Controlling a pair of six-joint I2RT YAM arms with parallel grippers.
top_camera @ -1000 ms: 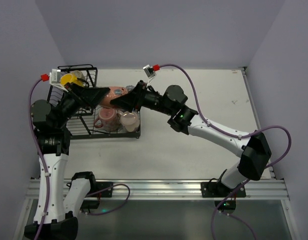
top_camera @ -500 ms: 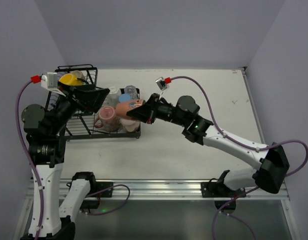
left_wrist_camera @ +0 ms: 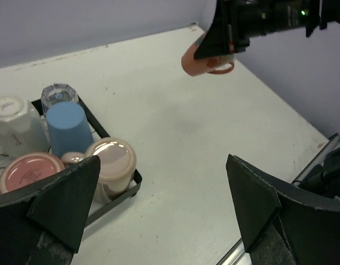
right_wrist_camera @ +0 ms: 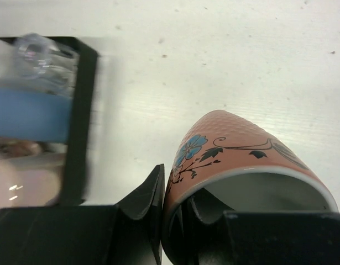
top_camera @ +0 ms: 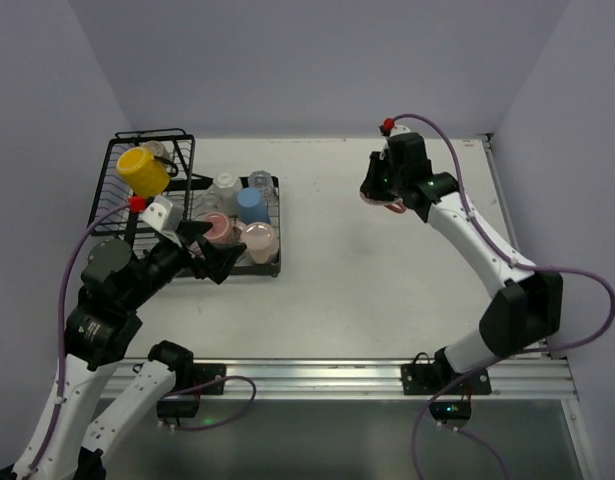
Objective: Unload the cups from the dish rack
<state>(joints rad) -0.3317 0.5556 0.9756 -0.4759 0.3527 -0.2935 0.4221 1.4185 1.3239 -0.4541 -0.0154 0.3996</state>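
Note:
The raised salmon floral cup has to get onto the open table, so my right gripper needs to move down and toward the rack [top_camera: 183,137] first.
The black dish rack [top_camera: 183,137] stands at the back left. A yellow cup [top_camera: 142,170] lies in its taller basket. Upside down in the tray part [left_wrist_camera: 111,199] are a white cup [left_wrist_camera: 12,124], a glass one [left_wrist_camera: 59,96], a blue one [left_wrist_camera: 67,127], a pink one [left_wrist_camera: 31,171] and a beige one [left_wrist_camera: 111,163]. My left gripper [top_camera: 209,248] hangs open and empty just in front of the tray. Over the table's back right, my right gripper [top_camera: 387,195] is shut on the rim of a salmon floral cup [right_wrist_camera: 241,160], one finger inside it and one outside.
The grey side walls close in the table on the left and right. A metal rail [top_camera: 317,375] with both arm bases runs along the near edge. White table [top_camera: 367,290] stretches between the rack and the right arm.
My left gripper opened, let go of the salmon cup and drew back toward the near side. My right gripper closed on that cup and carried it from the rack to the back right.

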